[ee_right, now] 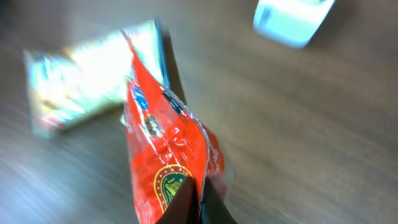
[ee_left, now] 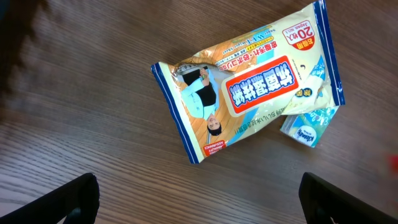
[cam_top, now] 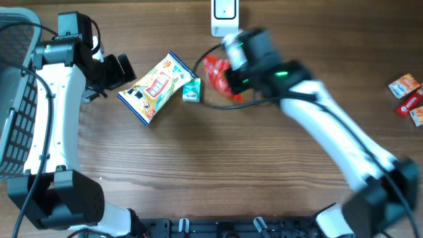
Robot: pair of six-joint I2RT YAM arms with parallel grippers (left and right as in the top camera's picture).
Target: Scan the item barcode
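My right gripper moves back from the barcode scanner (cam_top: 225,16) next. The red snack packet will then slip out of its shut fingers onto the bare wood nearer my base, since only the fingertips pinch it.
A red snack packet (cam_top: 215,73) hangs just above the table near the back centre, and my right gripper (cam_top: 231,82) is shut on its edge. In the right wrist view the packet (ee_right: 165,149) stands upright and blurred, its lower edge pinched by the gripper (ee_right: 199,208). A white barcode scanner (cam_top: 225,16) sits at the table's back edge, just beyond the packet, and shows as a pale block (ee_right: 292,22). No barcode can be made out on the packet. My left gripper (cam_top: 125,71) stands open over bare wood (ee_left: 199,199), holding nothing.
A yellow and blue wipes packet (cam_top: 157,86) (ee_left: 249,87) lies flat right of the left gripper, with a small teal tissue pack (cam_top: 192,91) (ee_left: 308,127) against it. A wire basket (cam_top: 13,99) stands at the far left. Small snack packs (cam_top: 406,86) lie at the right edge.
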